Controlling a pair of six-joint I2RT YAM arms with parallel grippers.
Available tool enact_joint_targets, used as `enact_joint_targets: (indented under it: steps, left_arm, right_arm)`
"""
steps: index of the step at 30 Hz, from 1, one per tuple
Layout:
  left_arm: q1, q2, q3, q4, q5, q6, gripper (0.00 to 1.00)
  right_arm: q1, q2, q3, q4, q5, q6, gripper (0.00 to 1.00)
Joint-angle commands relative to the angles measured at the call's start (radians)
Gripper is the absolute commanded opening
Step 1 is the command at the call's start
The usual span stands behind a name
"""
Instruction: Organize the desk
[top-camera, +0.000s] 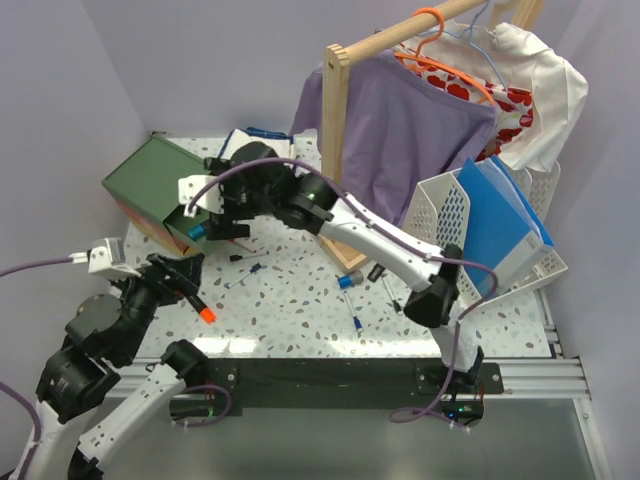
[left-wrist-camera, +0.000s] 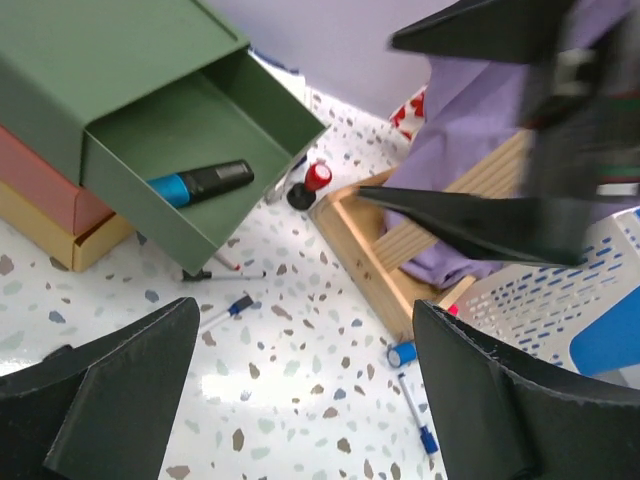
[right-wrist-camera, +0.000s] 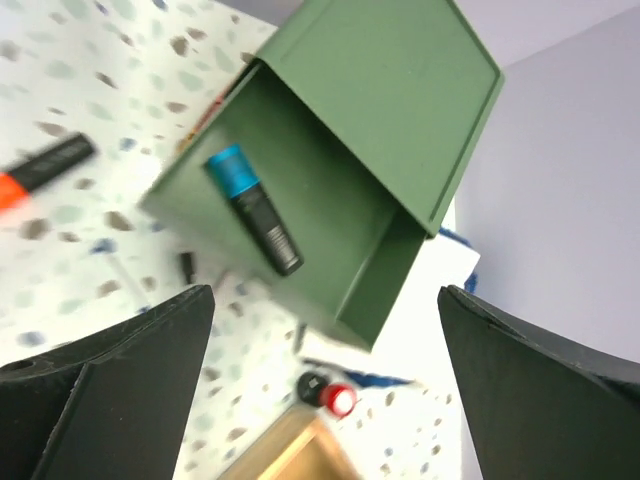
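My open left gripper should go down next onto the black marker's orange end (top-camera: 204, 311), with its fingers tilting toward the desk, because that marker lies loose outside the drawer.
The desk (top-camera: 300, 300) is a white speckled top strewn with pens. A green drawer box (top-camera: 150, 180) stands at its back left with the drawer (right-wrist-camera: 330, 250) pulled out. A blue-and-black marker (right-wrist-camera: 253, 210) lies loose inside that drawer (left-wrist-camera: 200, 130). My right gripper (top-camera: 218, 225) hovers open just above the drawer, with nothing between its fingers (right-wrist-camera: 322, 300). My left gripper (top-camera: 185, 272) is open and empty over bare desk (left-wrist-camera: 305, 305), in front of the box. An orange-tipped black marker (top-camera: 200, 305) lies on the desk just beside it.
A red-capped marker (left-wrist-camera: 312, 180) lies by the wooden rack base (top-camera: 345, 255), which carries a purple shirt (top-camera: 400, 130). A blue cap (top-camera: 347, 281) and thin pens (top-camera: 356, 324) lie mid-desk. A white basket (top-camera: 450, 215) with a blue folder (top-camera: 500, 225) stands at the right.
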Motion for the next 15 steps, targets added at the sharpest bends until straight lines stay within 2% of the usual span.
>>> enact_joint_targets:
  steps: [1, 5, 11, 15]
  left_arm:
    - [-0.002, 0.075, -0.015, -0.018, 0.090, -0.029, 0.94]
    - [-0.003, 0.092, -0.048, 0.006, 0.165, -0.037, 0.95]
    - [-0.002, 0.163, -0.080, -0.010, 0.295, -0.090, 0.94]
    - [-0.003, 0.230, -0.121, -0.061, 0.353, -0.144, 0.91]
  right_arm:
    - [-0.022, -0.259, -0.165, -0.103, -0.148, 0.202, 0.99]
    - [-0.089, -0.401, -0.355, -0.158, -0.309, 0.248, 0.99]
    - [-0.198, -0.571, -0.678, -0.198, -0.518, 0.156, 0.99]
    - [-0.229, -0.679, -0.921, -0.192, -0.539, 0.092, 0.99]
